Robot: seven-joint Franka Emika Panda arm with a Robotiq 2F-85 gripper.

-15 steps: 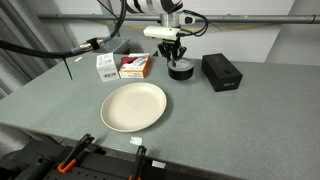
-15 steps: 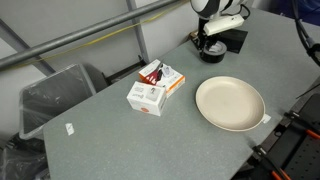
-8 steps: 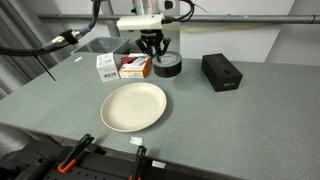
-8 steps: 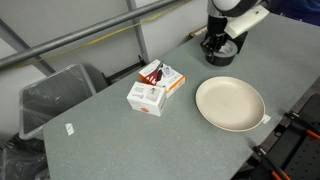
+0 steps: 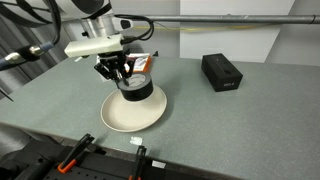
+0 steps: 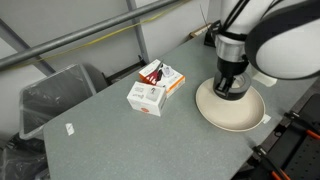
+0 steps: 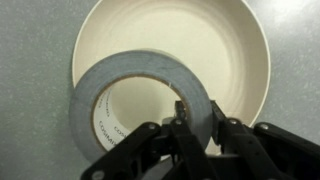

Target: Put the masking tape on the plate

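The masking tape (image 5: 137,91) still hangs just above the plate's flat bottom, so my gripper will lower it down there next and open to release the masking tape's side.
My gripper (image 5: 126,82) is shut on the masking tape (image 5: 137,91), a black ring-shaped roll, and holds it just above the cream-white plate (image 5: 128,115). In the wrist view the roll (image 7: 120,72) shows its grey side and pale inner core, with one finger inside the ring and one outside, clamping its wall; the gripper (image 7: 196,112) comes in from the bottom. The plate (image 7: 200,40) lies directly beneath the roll. In an exterior view the gripper (image 6: 229,88) stands over the plate (image 6: 250,112); the roll is clearly visible there.
A black rectangular box (image 5: 221,71) lies at the back of the grey table. Small cartons (image 6: 154,88) sit beside the plate, partly hidden behind the arm in an exterior view (image 5: 146,62). A dark bin (image 6: 55,95) stands off the table's edge.
The gripper has carried the tape from near the black box, past the cartons, to above the plate. The tape stayed gripped throughout.
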